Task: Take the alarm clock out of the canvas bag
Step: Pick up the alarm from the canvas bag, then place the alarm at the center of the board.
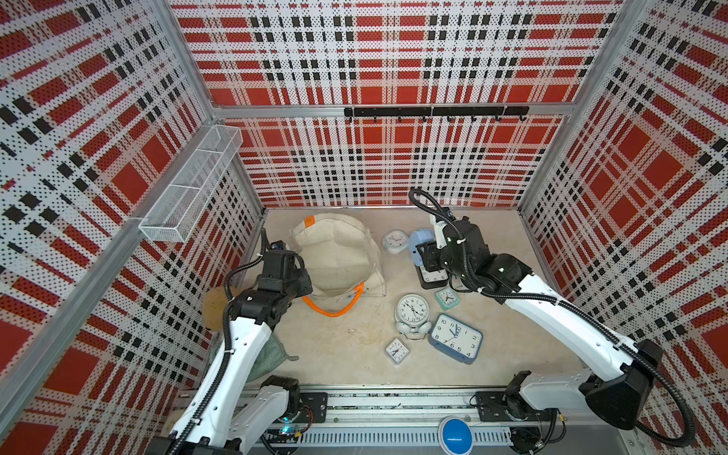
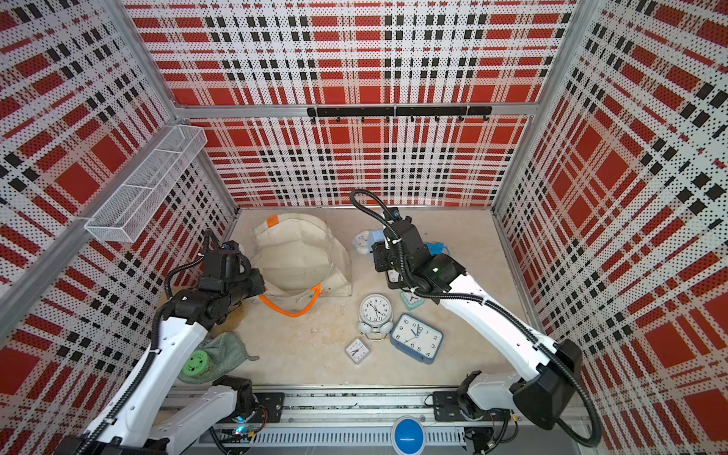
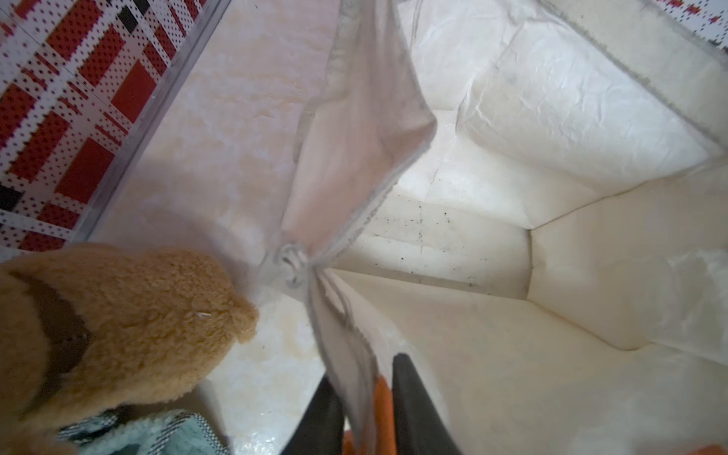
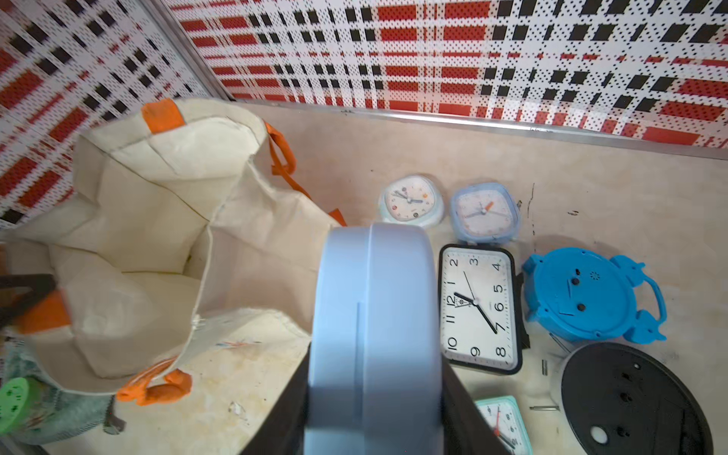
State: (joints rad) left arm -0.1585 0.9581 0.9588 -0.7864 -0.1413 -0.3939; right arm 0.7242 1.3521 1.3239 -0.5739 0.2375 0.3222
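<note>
I will next lower my right gripper toward the canvas bag (image 1: 338,252) and release the clock, as bare tabletop lies free below its bag-facing side.
The canvas bag (image 1: 338,252) stands at the back left of the table with its mouth open; its inside (image 3: 512,236) shows only bare lining. My left gripper (image 3: 364,368) is shut on the bag's near rim, with cloth and an orange strap between the fingers. A pale blue alarm clock (image 4: 374,295) sits edge-on in my right gripper (image 4: 376,362), which is shut on it. That clock (image 1: 417,242) hangs outside the bag (image 4: 157,220), to its right, over other clocks.
Several clocks lie right of the bag: a white twin-bell clock (image 1: 412,311), a blue rectangular one (image 1: 455,338), a black-framed one (image 4: 476,307), a bright blue one face down (image 4: 583,295). A tan plush toy (image 3: 118,327) and green cloth (image 2: 220,354) lie by the left wall.
</note>
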